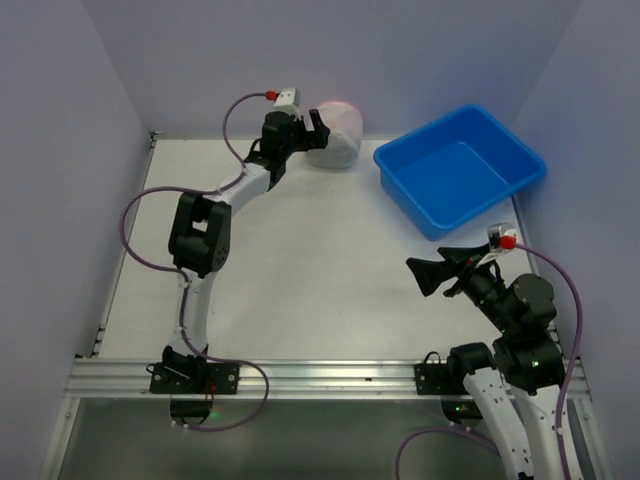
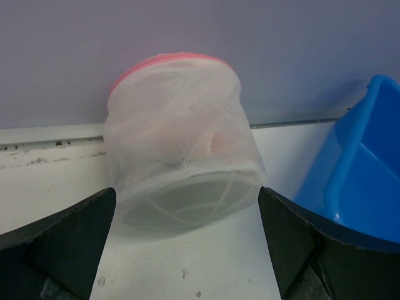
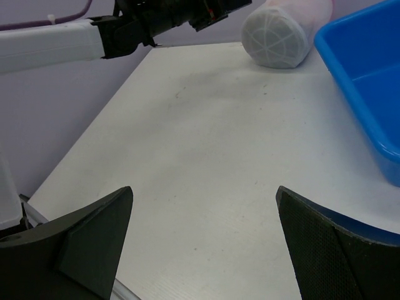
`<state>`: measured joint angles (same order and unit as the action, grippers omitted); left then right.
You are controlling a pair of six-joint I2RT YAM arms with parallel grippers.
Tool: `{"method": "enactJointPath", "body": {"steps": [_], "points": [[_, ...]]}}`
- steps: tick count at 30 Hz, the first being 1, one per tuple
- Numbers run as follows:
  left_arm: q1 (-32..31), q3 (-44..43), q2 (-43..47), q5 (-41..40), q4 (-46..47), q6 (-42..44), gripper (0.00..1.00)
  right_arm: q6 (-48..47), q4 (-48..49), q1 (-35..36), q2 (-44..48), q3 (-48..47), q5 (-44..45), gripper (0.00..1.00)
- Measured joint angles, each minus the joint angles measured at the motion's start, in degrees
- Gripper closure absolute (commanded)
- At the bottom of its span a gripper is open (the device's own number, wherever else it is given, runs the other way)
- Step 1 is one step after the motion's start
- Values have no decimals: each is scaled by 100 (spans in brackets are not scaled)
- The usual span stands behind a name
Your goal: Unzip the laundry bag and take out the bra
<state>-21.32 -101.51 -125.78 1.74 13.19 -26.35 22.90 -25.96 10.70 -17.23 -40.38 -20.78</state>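
Note:
My left gripper will next move down onto the rim of the laundry bag's near end and close there, because that mesh edge shows between its open fingers.
The laundry bag (image 1: 337,137), a small round white mesh pouch, lies on its side against the back wall. Its pink zipper trim (image 2: 164,62) is on the far end and its disc-shaped end (image 2: 187,200) faces my left wrist camera. A faint pinkish shape (image 2: 215,142) shows through the mesh; the bra itself I cannot make out. My left gripper (image 2: 187,190) is open, its fingers on either side of the bag's near end and just short of it. My right gripper (image 3: 204,190) hangs open over bare table at the near right, far from the bag (image 3: 277,32).
A blue tub (image 1: 460,168) stands at the back right, just right of the bag, and shows beside my left fingers (image 2: 362,181). My left arm (image 3: 62,44) stretches along the table's left side. The walls close in at the back and on both sides.

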Motion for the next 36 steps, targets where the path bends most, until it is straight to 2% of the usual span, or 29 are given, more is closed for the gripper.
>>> {"method": "enactJointPath", "body": {"steps": [7,8,9,11,12,14,15,17,22,26,31,36], "points": [[-170,-579,-1145,0,761,981,0,-31,39,28,-11,72,-31,1],[-188,-638,-1287,17,850,1110,3,-42,44,28,-31,72,-46,1],[-197,-697,-1397,35,920,1174,15,-46,44,28,-55,72,-72,1],[-205,-833,-1626,125,1119,1303,30,-55,35,28,-122,72,-129,1],[-205,-868,-1690,190,1215,1360,49,-61,31,28,-151,72,-136,1],[-205,-863,-1716,356,1368,1447,69,-70,28,28,-175,72,-144,1],[-205,-835,-1714,439,1482,1488,86,-79,33,28,-184,72,-149,1],[-205,-509,-1558,570,1766,1550,100,-83,31,28,-190,72,-153,1],[-212,1228,-529,706,2076,1655,100,-76,57,31,-190,101,-262,1],[-289,2459,581,420,1762,1718,100,-24,120,55,-188,221,-402,1],[-772,3731,2295,-695,743,1698,100,17,118,55,-203,328,-601,1],[-1963,4579,3359,-2402,-476,1272,100,20,175,55,-306,348,-667,1]]}}
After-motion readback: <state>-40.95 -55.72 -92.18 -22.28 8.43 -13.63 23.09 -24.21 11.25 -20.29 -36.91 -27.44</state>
